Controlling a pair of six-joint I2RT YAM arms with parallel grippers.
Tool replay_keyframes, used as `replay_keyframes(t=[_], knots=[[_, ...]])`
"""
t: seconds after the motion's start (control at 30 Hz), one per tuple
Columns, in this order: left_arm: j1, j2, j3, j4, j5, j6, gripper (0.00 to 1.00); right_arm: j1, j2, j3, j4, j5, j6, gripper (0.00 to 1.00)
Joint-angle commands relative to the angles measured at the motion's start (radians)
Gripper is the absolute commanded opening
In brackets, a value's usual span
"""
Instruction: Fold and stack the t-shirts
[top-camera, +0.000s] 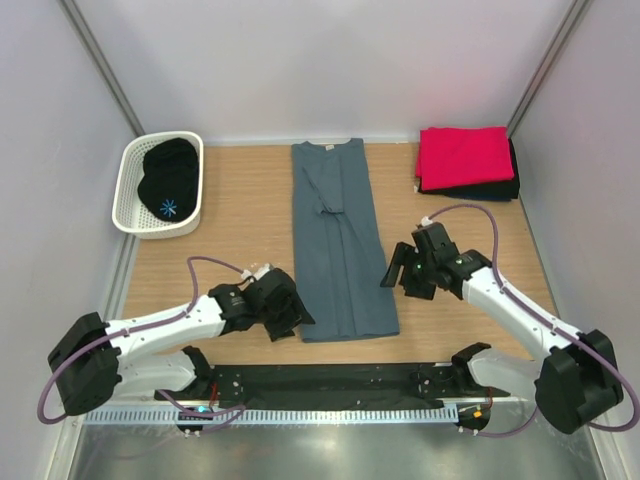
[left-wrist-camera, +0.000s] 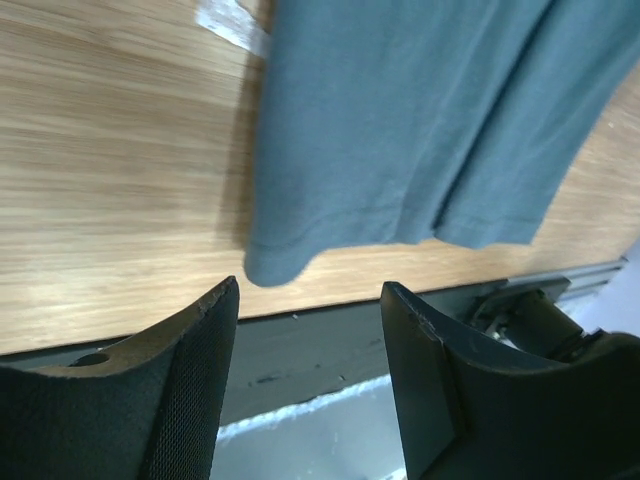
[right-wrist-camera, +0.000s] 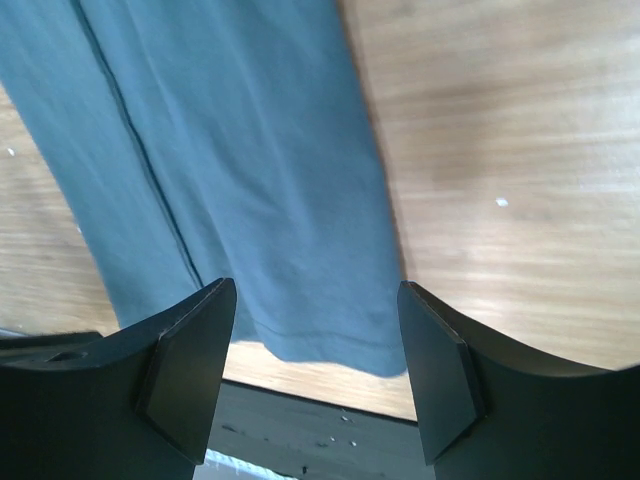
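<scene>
My right gripper is above and in front of the blue-grey t-shirt's hem corner farthest from my left gripper, so it will next move back and down there.
A slate blue-grey t-shirt (top-camera: 338, 238) lies flat in a long narrow fold down the middle of the table, hem towards me; it also shows in the left wrist view (left-wrist-camera: 420, 130) and the right wrist view (right-wrist-camera: 230, 170). A folded red t-shirt (top-camera: 463, 155) sits on a folded black one (top-camera: 500, 187) at the back right. My left gripper (top-camera: 295, 318) is open and empty beside the hem's left corner. My right gripper (top-camera: 392, 273) is open and empty beside the shirt's right edge. A black garment (top-camera: 170, 178) lies in the basket.
A white perforated basket (top-camera: 131, 208) stands at the back left. A black rail (top-camera: 320, 380) runs along the near table edge. White walls close in the back and both sides.
</scene>
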Motion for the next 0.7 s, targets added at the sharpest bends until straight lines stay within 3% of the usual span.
replay_keyframes(t=[0.0, 0.27, 0.5, 0.67], knots=[[-0.014, -0.013, -0.038, 0.021, -0.081, -0.025, 0.6, -0.004, -0.096, -0.055, -0.067, 0.031, 0.055, 0.72], [-0.046, 0.072, -0.074, 0.154, -0.093, -0.008, 0.57, -0.004, -0.305, -0.259, -0.058, -0.042, 0.135, 0.62], [-0.1, 0.124, -0.063, 0.18, -0.141, -0.03, 0.57, -0.004, -0.314, -0.296, -0.107, -0.034, 0.106, 0.58], [-0.101, 0.158, -0.052, 0.187, -0.146, -0.031, 0.56, -0.004, -0.301, -0.34, -0.038, -0.093, 0.116, 0.53]])
